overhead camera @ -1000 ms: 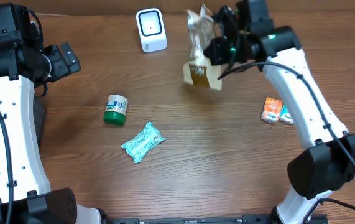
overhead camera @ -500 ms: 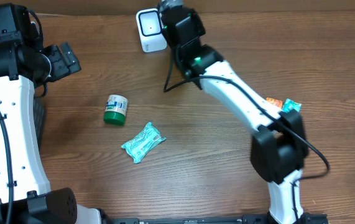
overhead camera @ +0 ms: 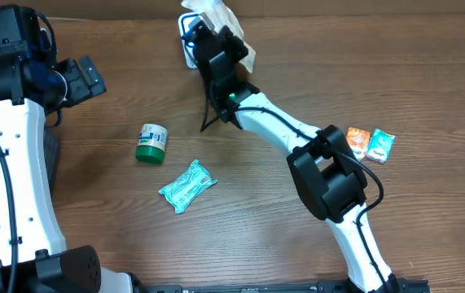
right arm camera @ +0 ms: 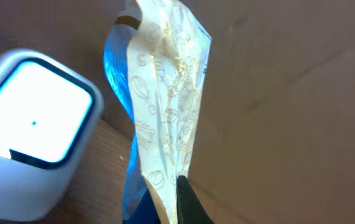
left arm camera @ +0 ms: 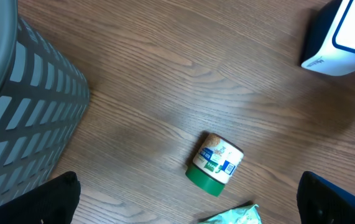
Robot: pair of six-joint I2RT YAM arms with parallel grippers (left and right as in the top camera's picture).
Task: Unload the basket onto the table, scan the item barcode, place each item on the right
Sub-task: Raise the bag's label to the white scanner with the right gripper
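Note:
My right gripper moves back down toward the orange and teal sachets next and releases the bag, as the sachets lie below, to the right in the overhead view.
The item is a crinkly cream snack bag with a brown patch. My right gripper is shut on it and holds it at the back of the table, right over the white barcode scanner. The right wrist view has the bag hanging upright beside the scanner's lit white face, with my right gripper pinching its lower edge. No barcode shows on the bag. My left gripper hangs open at the far left, holding nothing; its view frames the jar, basket, scanner and teal packet.
A green-lidded jar lies on its side left of centre, a teal packet just in front of it. Orange and teal sachets lie at the right. A grey slatted basket stands at the left edge.
My right arm has swung left across the back of the table, carrying the bag from right of the scanner to directly over it. The left arm has not moved.

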